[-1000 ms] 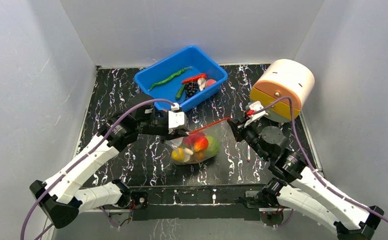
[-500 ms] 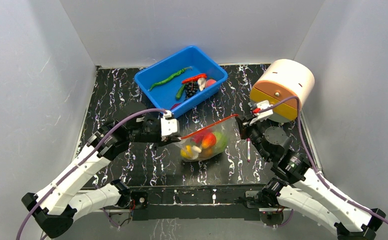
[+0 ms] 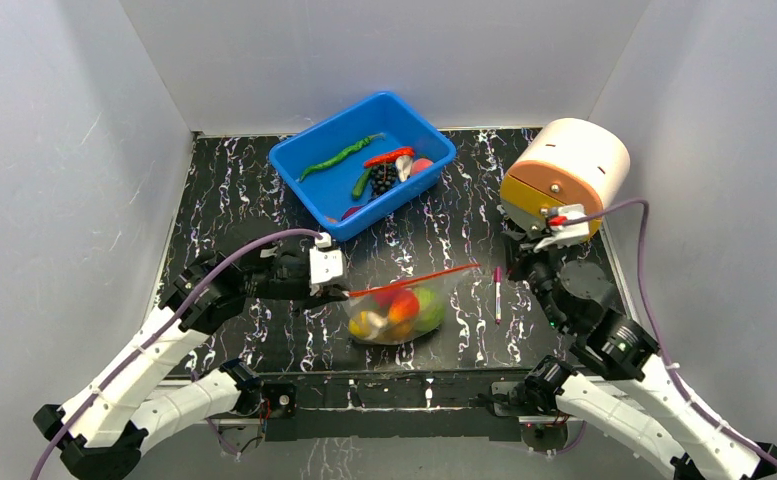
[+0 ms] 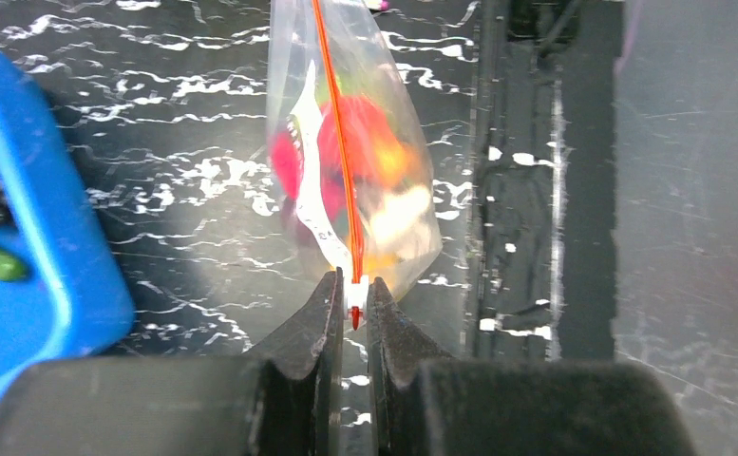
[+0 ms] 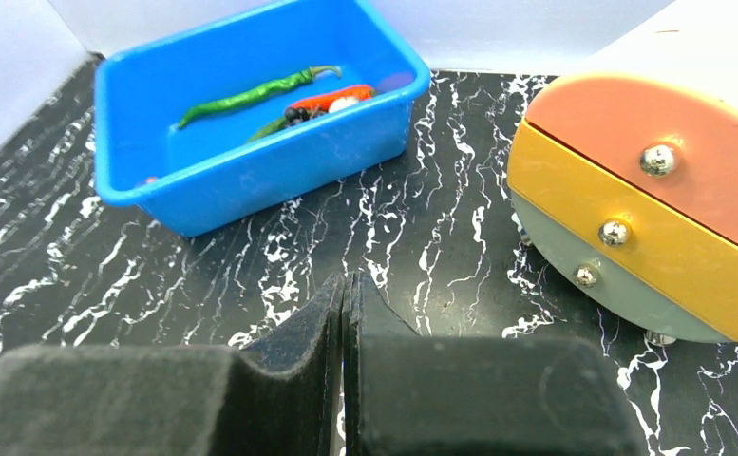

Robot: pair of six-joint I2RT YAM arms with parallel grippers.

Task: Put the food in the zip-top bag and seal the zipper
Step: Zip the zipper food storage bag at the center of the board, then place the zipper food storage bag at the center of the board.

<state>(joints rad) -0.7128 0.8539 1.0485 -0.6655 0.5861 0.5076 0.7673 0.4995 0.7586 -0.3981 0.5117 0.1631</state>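
Observation:
My left gripper moves away from my base next, toward the blue tub's near corner, then opens off the white end [image 3: 347,294] [image 4: 356,294].
The clear zip-top bag [image 3: 399,312] lies on the black marbled table, holding the food [image 3: 404,306]: red, orange, green, yellow and white pieces. Its red-orange zipper [image 3: 414,279] runs along the far edge. My left gripper [image 3: 341,293] is shut on the zipper's white left end; in the left wrist view the gripper [image 4: 353,296] pinches that end, with the bag [image 4: 384,204] and zipper [image 4: 336,142] stretching away. My right gripper [image 3: 511,240] is shut and empty, right of the bag and apart from it; it also shows in the right wrist view [image 5: 343,290].
A blue tub [image 3: 309,185] at the back holds green and red chilies and dark grapes; it also shows in the right wrist view [image 5: 251,180]. A round drawer unit [image 3: 564,175] stands at the back right. A pink-capped pen [image 3: 497,295] lies right of the bag.
My right gripper let go of the zipper's right end and drew back to the right. My left gripper pulled the bag left and nearer by the zipper end.

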